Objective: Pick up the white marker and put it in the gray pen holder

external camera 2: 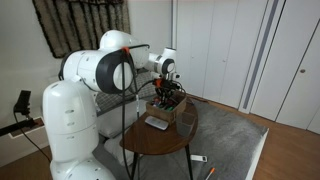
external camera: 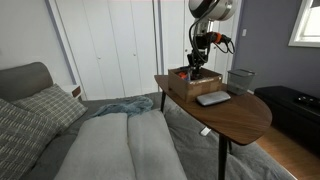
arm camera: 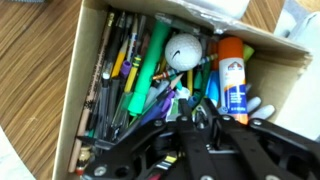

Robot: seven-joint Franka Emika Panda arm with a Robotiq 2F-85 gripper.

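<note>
My gripper rises from the cardboard box next, then crosses over the gray pen holder's open top to release the marker, because the cardboard box's side stands between them.
My gripper (arm camera: 200,118) reaches down into the brown cardboard box (arm camera: 72,90), which is full of pens, and also shows in both exterior views (external camera: 197,66) (external camera 2: 168,97). Its fingers are drawn close together on a thin pale thing that looks like the white marker (arm camera: 200,122); most of it is hidden by the fingers. The gray mesh pen holder (external camera: 240,78) stands upright on the table beside the box, away from the gripper. It is out of the wrist view.
The box (external camera: 190,84) (external camera 2: 172,110) holds several coloured pens, a white ball (arm camera: 184,48) and an orange-capped glue stick (arm camera: 233,70). A flat grey slab (external camera: 212,98) (external camera 2: 157,122) lies on the round wooden table (external camera: 240,118). A bed stands beside the table.
</note>
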